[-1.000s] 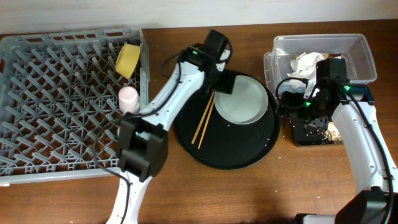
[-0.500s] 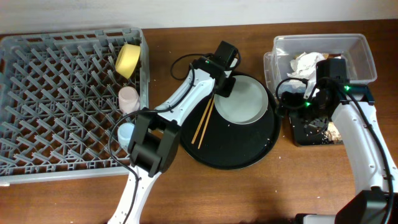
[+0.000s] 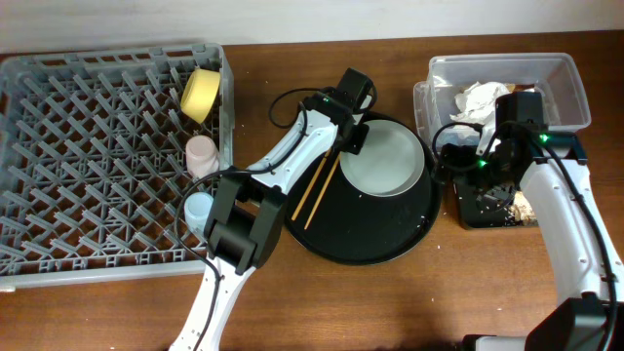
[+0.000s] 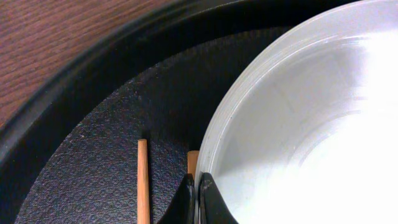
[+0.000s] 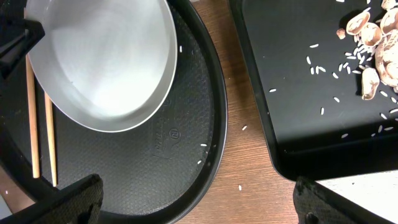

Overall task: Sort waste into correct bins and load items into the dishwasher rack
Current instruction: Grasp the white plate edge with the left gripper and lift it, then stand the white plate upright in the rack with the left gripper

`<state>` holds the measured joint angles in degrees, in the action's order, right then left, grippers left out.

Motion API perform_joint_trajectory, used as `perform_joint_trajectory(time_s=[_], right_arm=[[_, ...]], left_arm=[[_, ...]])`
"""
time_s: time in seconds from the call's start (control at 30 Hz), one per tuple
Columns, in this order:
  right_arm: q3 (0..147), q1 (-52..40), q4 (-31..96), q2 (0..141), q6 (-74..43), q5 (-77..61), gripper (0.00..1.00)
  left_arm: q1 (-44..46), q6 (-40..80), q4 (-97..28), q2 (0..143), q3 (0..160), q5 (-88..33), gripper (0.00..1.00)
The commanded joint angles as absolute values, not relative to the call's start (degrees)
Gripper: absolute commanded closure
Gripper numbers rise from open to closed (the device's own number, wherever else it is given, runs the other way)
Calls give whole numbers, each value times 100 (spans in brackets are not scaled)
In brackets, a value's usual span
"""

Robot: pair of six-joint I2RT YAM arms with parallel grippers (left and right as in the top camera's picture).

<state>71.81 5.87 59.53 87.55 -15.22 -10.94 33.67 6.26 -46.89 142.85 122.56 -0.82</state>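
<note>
I need to lift my left gripper next, carry the plate [image 3: 385,161] into rack slots beside the yellow bowl and let go, as those slots are to its left in the overhead view.
The pale grey-green plate [image 3: 385,161] lies on the round black tray [image 3: 361,239], and my left gripper [image 3: 353,132] is shut on its left rim. The left wrist view shows the fingertips [image 4: 198,199] pinched on the plate [image 4: 298,124] edge, with the chopsticks [image 4: 143,180] beside them. The chopsticks [image 3: 317,187] rest on the tray left of the plate. My right gripper [image 3: 492,161] hangs open over the gap between the round tray and the shallow black bin [image 3: 487,210], with nothing between its fingers [image 5: 199,202]. The grey rack [image 3: 58,146] holds the yellow bowl [image 3: 201,94], pink cup [image 3: 202,153] and blue cup [image 3: 199,208].
The clear tub [image 3: 565,88] at the back right holds the crumpled napkin [image 3: 483,97]. Brown food scraps [image 5: 379,50] and rice grains lie in the black bin [image 5: 298,93]. A few grains are scattered on the wooden table between the trays.
My left gripper moved right to the plate's left rim and shut on it. The plate and chopsticks shifted slightly. The right arm has not moved.
</note>
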Motion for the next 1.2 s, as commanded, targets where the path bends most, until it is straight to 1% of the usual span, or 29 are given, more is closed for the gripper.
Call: perform_joint_trajectory(time_s=[0.0,0.03,0.1,0.17,0.2,0.27,0.37,0.4,0.43,0.47,0.53,0.57,0.7,0.77,0.87,0.97,1.03,1.1,1.17], right_arm=[[7146,602,5953,8792,-1525,-1028,2],[7146,602,5953,8792,-1525,-1031,1],[7146,602,5955,8792,-1525,-1031,2],[7146,602,5953,8792,-1525,-1033,2],[7146,602,5951,8792,-1527,-1033,2],[7146,602,5933,8792,-1527,-1079,1],[7146,602,5861,8792,-1527,-1155,2],[7146,602,5839,8792,-1527,-1155,1],[7146,602,5815,8792,-1527,-1155,1],[7146,602,5798,8792,-1527,-1155,1],[7146,602,5778,8792,-1527,-1155,2],[7146,602,5780,8792,-1527,-1155,2],[7146,602,5771,8792,-1527,-1155,2],[7146,602,5736,8792,-1527,-1157,2],[7146,602,5734,8792,-1527,-1175,1],[7146,602,5717,8792,-1527,-1177,1],[7146,602,5714,8792,-1527,-1177,2],[7146,602,5714,8792,-1527,-1177,2],[7146,602,5697,8792,-1527,-1177,2]], left_arm=[[3361,639,-4753,14333,12366,-23,99],[3361,639,-4860,14317,12475,-23,99],[3361,633,-5476,14256,13089,-10,99],[3347,633,-6178,14223,13837,250,99],[3321,633,-6807,14204,14597,637,99],[3317,635,-7609,14191,15624,1304,99],[3317,635,-9231,14171,17782,2969,99],[3317,635,-9485,14151,18002,3347,99],[3319,633,-9673,14000,17963,3931,99],[3317,628,-9673,13957,17961,4246,99],[3317,635,-9671,13946,17961,5354,100],[3317,637,-9671,13946,17961,5671,100],[3277,639,-9671,13705,17961,5684,100],[3267,637,-9671,13257,17898,5669,100],[3159,541,-9671,12519,17369,5664,100],[2604,530,-9671,11520,15989,5684,100],[1977,777,-9671,11083,15039,5682,100],[1422,1284,-9625,10991,14582,5669,100],[1024,1431,-9207,10991,14079,5645,100]])
